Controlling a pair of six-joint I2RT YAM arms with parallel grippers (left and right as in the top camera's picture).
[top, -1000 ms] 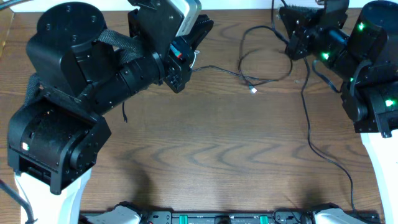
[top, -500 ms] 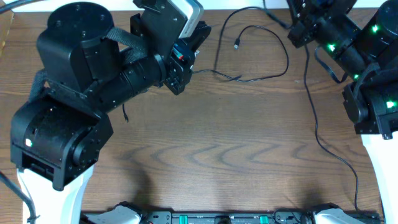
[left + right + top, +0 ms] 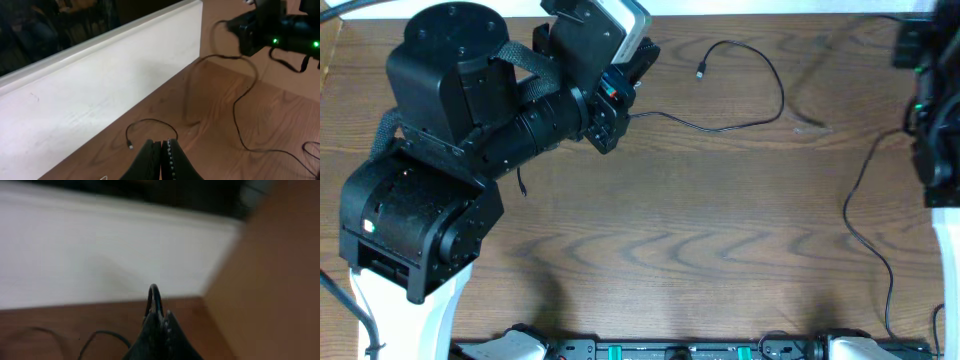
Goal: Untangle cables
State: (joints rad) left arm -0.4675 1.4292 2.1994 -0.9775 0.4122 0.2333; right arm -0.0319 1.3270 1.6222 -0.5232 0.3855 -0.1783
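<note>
The right gripper should next move back and down to release, clear of the plug-ended cable, since bare tabletop point(image 3: 902, 205) beside the trailing cable lies below and back from the gripper.
One thin black cable point(image 3: 750, 124) curves over the table from under my left wrist and ends in a small plug point(image 3: 701, 72). In the left wrist view the same cable point(image 3: 150, 121) loops ahead of my left gripper point(image 3: 161, 145) and passes behind its right finger. That gripper is shut, and nothing shows between its jaws. My right gripper point(image 3: 160, 314) is shut on a second black cable point(image 3: 154, 294), which loops up out of its tips. This second cable point(image 3: 850, 215) trails toward the front edge. The right gripper itself is partly in the overhead view, blurred at the upper right edge.
The left arm point(image 3: 470, 130) covers the back left of the wooden table point(image 3: 670, 240). The right arm point(image 3: 932, 110) stands at the right edge. A white wall point(image 3: 100, 95) runs along the table's back edge. A short dark cable end point(image 3: 521, 185) pokes out under the left arm.
My right arm has swung right toward the table's edge, dragging its black cable along. The plugged cable's loop has opened and its plug has moved back-left. The left arm has barely moved.
</note>
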